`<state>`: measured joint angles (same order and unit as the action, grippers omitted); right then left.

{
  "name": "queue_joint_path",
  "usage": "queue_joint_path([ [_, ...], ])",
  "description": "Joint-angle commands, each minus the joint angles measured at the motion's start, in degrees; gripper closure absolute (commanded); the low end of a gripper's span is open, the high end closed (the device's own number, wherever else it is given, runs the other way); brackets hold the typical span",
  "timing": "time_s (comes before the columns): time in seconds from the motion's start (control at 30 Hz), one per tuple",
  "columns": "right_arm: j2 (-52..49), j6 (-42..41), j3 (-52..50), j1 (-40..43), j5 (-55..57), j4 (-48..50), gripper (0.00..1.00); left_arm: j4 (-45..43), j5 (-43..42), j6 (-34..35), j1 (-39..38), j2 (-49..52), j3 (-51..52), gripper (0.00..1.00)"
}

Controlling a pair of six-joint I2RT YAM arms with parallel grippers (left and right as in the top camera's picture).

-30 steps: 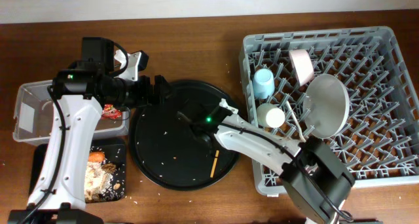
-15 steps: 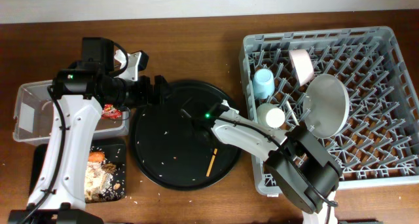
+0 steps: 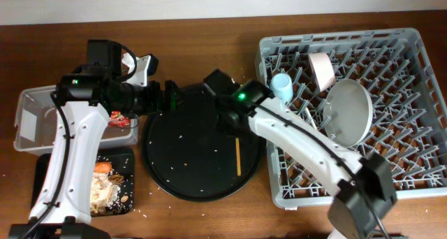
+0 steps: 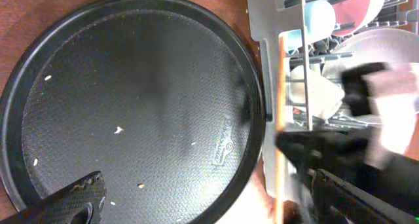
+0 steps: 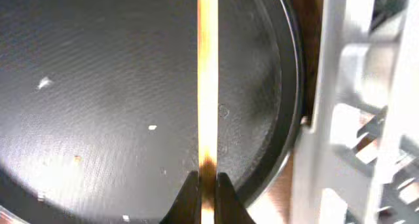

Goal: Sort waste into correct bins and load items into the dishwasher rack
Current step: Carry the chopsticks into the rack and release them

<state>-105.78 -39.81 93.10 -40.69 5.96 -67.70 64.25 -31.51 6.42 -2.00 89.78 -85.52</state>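
Note:
The other dishes already stand among the rack's wires beside the pale plate, so my right gripper should lift across the rack's rim and lower the chopstick [image 3: 238, 157] there.
My right gripper [image 3: 230, 120] [image 5: 207, 185] is shut on one end of a thin wooden chopstick [image 3: 238, 157] [image 5: 207, 80], which hangs over the right side of the round black tray [image 3: 164, 162]. My left gripper [image 3: 171, 98] [image 4: 216, 207] is open above that tray's left rim, holding nothing. The grey dishwasher rack [image 3: 412, 43] at right holds a light blue cup [image 3: 281, 87], a pinkish bowl [image 3: 322, 69] and a pale plate [image 3: 347, 113]. A cream cup [image 4: 321, 96] shows in the left wrist view. At left, the clear tub [image 3: 28, 120] holds a red wrapper [image 3: 120, 117].
A shallow black tray [image 3: 45, 172] at front left holds beige food scraps [image 3: 105, 190] and a carrot [image 3: 103, 167]. A few rice grains dot the round tray [image 4: 131, 86]. My right arm [image 3: 314, 151] stretches across the rack's left rim.
My right gripper closed on the chopstick and lifted it off the round tray toward the back right; the stick now points straight forward. The left arm stayed still.

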Motion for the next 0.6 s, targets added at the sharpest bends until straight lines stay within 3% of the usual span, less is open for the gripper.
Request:
queue_joint_path([
  [0.0, 3.76, 8.66, 7.17, 4.66, 3.21, -8.0, 0.96, 0.09, -0.17, -0.68, 0.31, -1.09, -0.98, 0.01],
  [0.13, 5.44, 27.47, 8.02, 16.11, 6.95, -15.74, 0.96, 0.09, -0.17, -0.68, 0.31, -1.09, -0.98, 0.01],
  [0.2, 5.33, 27.61, 7.96, 22.01, 15.67, -17.0, 0.96, 0.09, -0.17, -0.68, 0.31, -1.09, -0.98, 0.01],
  [0.3, 4.9, 29.07, 7.93, 27.98, 16.61, -16.94, 0.96, 0.09, -0.17, -0.68, 0.31, -1.09, -0.98, 0.01],
  [0.43, 4.79, 31.04, 5.81, 29.94, 16.61, -15.8, 0.96, 0.09, -0.17, -0.68, 0.31, -1.09, -0.98, 0.01],
  [0.57, 4.79, 34.95, -4.44, 29.94, 16.63, -6.56, 0.96, 0.09, -0.17, -0.68, 0.31, -1.09, -0.98, 0.01],
])
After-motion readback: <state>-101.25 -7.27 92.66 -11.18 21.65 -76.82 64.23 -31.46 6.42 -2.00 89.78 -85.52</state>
